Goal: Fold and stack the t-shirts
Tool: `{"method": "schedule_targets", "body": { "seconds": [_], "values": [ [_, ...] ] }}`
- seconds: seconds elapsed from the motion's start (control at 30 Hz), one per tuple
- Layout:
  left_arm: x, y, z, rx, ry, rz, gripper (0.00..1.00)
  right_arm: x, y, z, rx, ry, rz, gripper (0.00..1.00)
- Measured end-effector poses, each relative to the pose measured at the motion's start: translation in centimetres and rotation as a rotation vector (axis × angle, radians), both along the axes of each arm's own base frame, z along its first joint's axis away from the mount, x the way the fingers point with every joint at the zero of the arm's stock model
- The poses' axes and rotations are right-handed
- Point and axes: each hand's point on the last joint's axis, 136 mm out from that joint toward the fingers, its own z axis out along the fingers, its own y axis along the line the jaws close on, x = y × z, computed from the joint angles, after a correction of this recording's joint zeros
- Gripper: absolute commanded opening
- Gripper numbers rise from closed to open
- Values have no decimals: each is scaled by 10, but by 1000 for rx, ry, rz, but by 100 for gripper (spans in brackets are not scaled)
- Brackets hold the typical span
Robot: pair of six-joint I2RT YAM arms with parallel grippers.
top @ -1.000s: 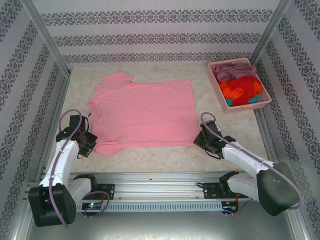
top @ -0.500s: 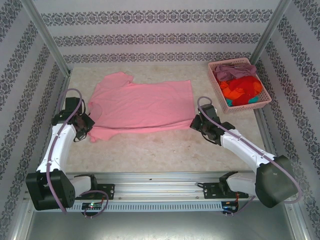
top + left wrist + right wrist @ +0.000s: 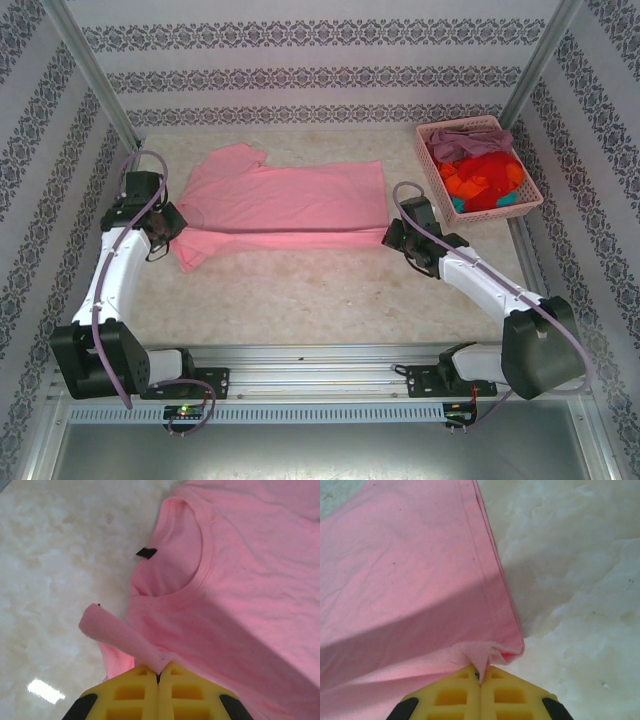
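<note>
My left gripper should move outward and down over the neckline's near rim and let go of the cloth, because the lifted edge still hangs short of the collar.
A light pink t-shirt lies across the middle of the table, its near half lifted and doubled over towards the far side. My left gripper is shut on the shirt's cloth near the collar, at its left end. My right gripper is shut on the hem corner at the right end. The yellow fingertips press together with a pinch of pink cloth between them. More t-shirts, mauve, orange-red and teal, sit heaped in the basket.
The pink lattice basket stands at the far right corner. Patterned walls and metal posts close in the table on three sides. The marbled tabletop lies bare between the shirt and the rail at the near edge.
Both grippers have moved away from the near edge towards the far side, carrying the shirt's near edge with them; the shirt now looks about two-thirds as deep.
</note>
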Motion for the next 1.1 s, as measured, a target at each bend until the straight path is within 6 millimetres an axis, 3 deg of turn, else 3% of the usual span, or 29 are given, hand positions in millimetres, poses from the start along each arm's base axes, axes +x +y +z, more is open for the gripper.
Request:
{"method": "schedule_targets", "body": {
  "seconds": [0.2,0.53,0.73,1.1],
  "values": [
    [27,-2,-1,17,-22,-78,0,15,-5,6,-5,-18,-2,0],
    [64,2,8,68,-54,-163,0,31,-6,-5,-16,1,7,0],
    [72,0,2,73,-40,-188,0,47,-7,-5,-16,-8,-4,0],
    [80,-2,-11,57,-15,-200,0,68,-8,-23,-29,22,-5,0]
  ]
}}
